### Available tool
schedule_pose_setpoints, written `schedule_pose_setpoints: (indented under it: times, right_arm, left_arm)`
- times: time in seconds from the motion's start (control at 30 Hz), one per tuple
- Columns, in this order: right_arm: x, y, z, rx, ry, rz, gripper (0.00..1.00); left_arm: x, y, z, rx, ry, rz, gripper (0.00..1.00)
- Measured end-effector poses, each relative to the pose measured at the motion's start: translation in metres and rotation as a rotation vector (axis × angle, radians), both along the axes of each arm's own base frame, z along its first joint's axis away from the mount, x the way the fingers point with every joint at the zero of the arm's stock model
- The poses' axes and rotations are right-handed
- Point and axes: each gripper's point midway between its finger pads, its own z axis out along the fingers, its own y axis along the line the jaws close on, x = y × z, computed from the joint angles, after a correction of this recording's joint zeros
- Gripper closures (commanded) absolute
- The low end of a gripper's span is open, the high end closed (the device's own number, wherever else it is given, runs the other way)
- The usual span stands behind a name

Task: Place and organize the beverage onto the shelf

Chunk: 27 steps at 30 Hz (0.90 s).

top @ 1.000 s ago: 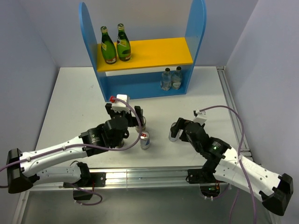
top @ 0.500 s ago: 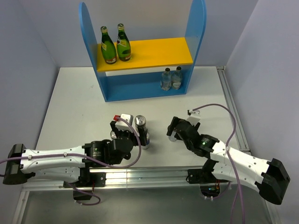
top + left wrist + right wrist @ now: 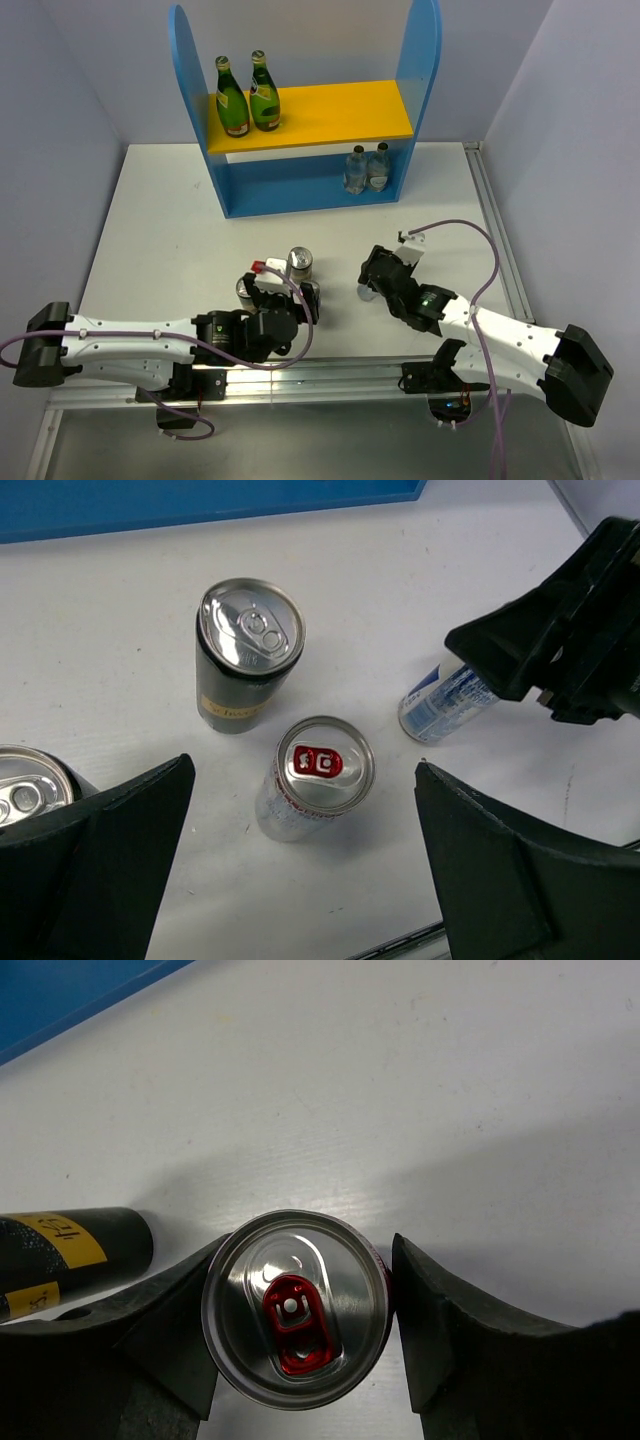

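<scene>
The silver red-tab can is below my left gripper and to its right in the top view. I need to bring the gripper's open fingers down that way around the can.
The shelf stands at the back, with two green bottles on its yellow board and two clear bottles on the lower level. My right gripper is shut on an upright blue-and-white can with a red tab, and both fingers press its sides. My left gripper hangs open above a silver red-tab can, not touching it. A black can stands just beyond. A third can shows by the left finger.
The held can and the right gripper's black body lie close to the right of my left fingers. The black can with the yellow label is just left of the right gripper. A metal rail runs along the near edge.
The right gripper has closed on the red-tab can. The left gripper has drawn back toward the near edge, staying open, and now hangs over the group of cans.
</scene>
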Motion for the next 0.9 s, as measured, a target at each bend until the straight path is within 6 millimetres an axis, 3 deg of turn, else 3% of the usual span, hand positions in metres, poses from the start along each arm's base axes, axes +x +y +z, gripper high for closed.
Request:
schedule_pose_setpoints:
  times: [0.13, 0.3, 0.57, 0.77, 0.9]
  right_arm:
    - [0.001, -0.002, 0.001, -0.011, 0.0, -0.006, 1.0]
    - [-0.001, -0.006, 0.005, -0.068, 0.023, 0.001, 1.0]
    - [0.009, -0.007, 0.032, -0.086, -0.008, -0.001, 1.0]
    - [0.018, -0.026, 0.04, -0.107, -0.012, -0.045, 1.0]
    - [0.029, -0.036, 0.057, -0.107, -0.029, -0.079, 1.0]
  left_arm:
    - [-0.001, -0.003, -0.012, 0.017, 0.007, -0.001, 0.02]
    - [-0.009, -0.021, -0.031, 0.079, 0.004, -0.024, 0.01]
    - [-0.011, -0.045, -0.047, 0.135, -0.007, -0.038, 0.01]
    - [-0.005, -0.055, -0.062, 0.143, -0.009, -0.022, 0.01]
    - [0.003, -0.056, -0.075, 0.166, -0.01, 0.004, 0.01]
